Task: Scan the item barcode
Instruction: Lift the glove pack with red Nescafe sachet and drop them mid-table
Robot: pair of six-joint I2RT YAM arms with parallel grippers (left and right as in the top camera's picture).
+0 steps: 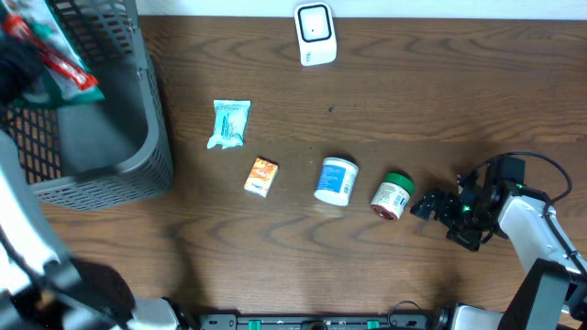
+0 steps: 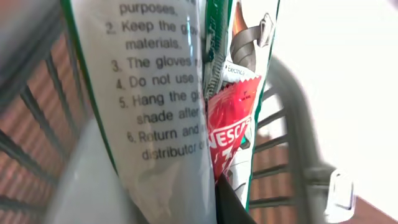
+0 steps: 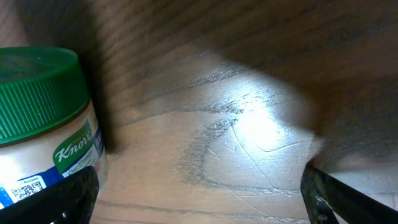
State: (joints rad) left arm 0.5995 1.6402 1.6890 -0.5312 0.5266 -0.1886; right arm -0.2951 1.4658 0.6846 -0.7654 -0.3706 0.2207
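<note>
Bare wood between box and tub lies below my left gripper, to its right in the overhead view, so I need to swing there, descend and release the packet.
My left gripper (image 1: 20,62) hangs over the grey basket (image 1: 138,137) at the far left, shut on a white and green packet (image 2: 161,93) with printed instructions. A red Nescafe sachet (image 2: 229,127) is pressed against that packet; the pair shows as a red and green bundle (image 1: 64,69) from above. One dark finger (image 2: 233,202) shows under the packet. The white scanner (image 1: 315,34) stands at the table's far edge. My right gripper (image 1: 438,209) rests open, low on the table, just right of a green-lidded Knorr jar (image 3: 43,130), with nothing between its fingers (image 3: 68,199).
In a row on the wooden table lie a teal packet (image 1: 228,123), a small orange box (image 1: 262,176), a white and blue tub (image 1: 337,181) and the green-lidded jar (image 1: 393,195). The basket's barred wall (image 2: 273,143) stands close behind the held packet.
</note>
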